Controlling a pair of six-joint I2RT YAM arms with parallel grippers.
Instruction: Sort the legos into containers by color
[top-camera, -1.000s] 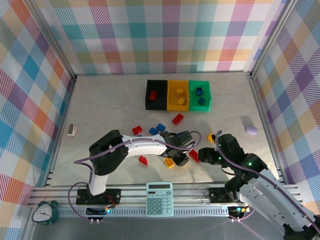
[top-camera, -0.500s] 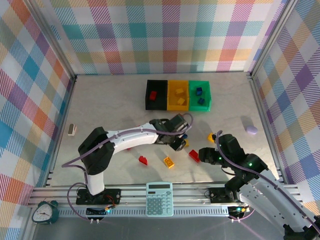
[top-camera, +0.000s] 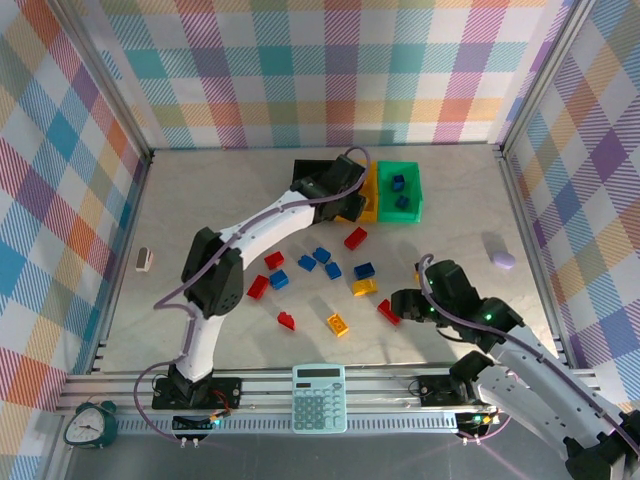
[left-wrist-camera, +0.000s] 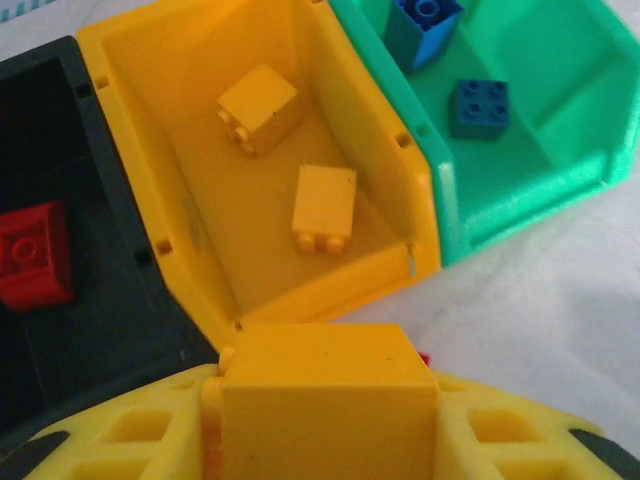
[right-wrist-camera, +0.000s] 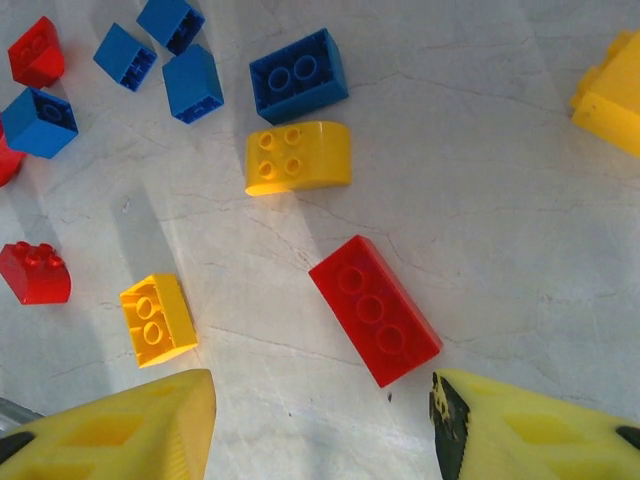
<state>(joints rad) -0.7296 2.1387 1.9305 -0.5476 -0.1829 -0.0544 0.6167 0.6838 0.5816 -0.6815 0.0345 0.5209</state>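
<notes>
My left gripper will next move outward past the near side of the yellow container and over the container's bottom to release the yellow lego, because the lego still hangs before that side.
My left gripper (left-wrist-camera: 328, 440) is shut on a yellow lego (left-wrist-camera: 328, 375) and hangs just before the near wall of the yellow container (left-wrist-camera: 225, 215), which holds two yellow legos (left-wrist-camera: 325, 208). The green container (left-wrist-camera: 540, 110) holds blue legos (left-wrist-camera: 478, 105). In the black container (left-wrist-camera: 110, 320) lies a red one (left-wrist-camera: 35, 255). From above, the left gripper (top-camera: 343, 192) is over the row of containers. My right gripper (right-wrist-camera: 320, 430) is open, well above the table, with a flat red lego (right-wrist-camera: 375, 310) lying just ahead between its fingers (right-wrist-camera: 130, 430).
Loose legos lie mid-table: a blue one (right-wrist-camera: 298, 75), a curved yellow one (right-wrist-camera: 298, 157), a yellow one (right-wrist-camera: 158, 320) and a red one (right-wrist-camera: 35, 272). A lilac lump (top-camera: 503, 260) sits at the right. A teal calculator (top-camera: 319, 397) rests on the front rail.
My left arm has carried the yellow lego from the loose pile up to the containers. The right gripper has edged slightly toward the red lego.
</notes>
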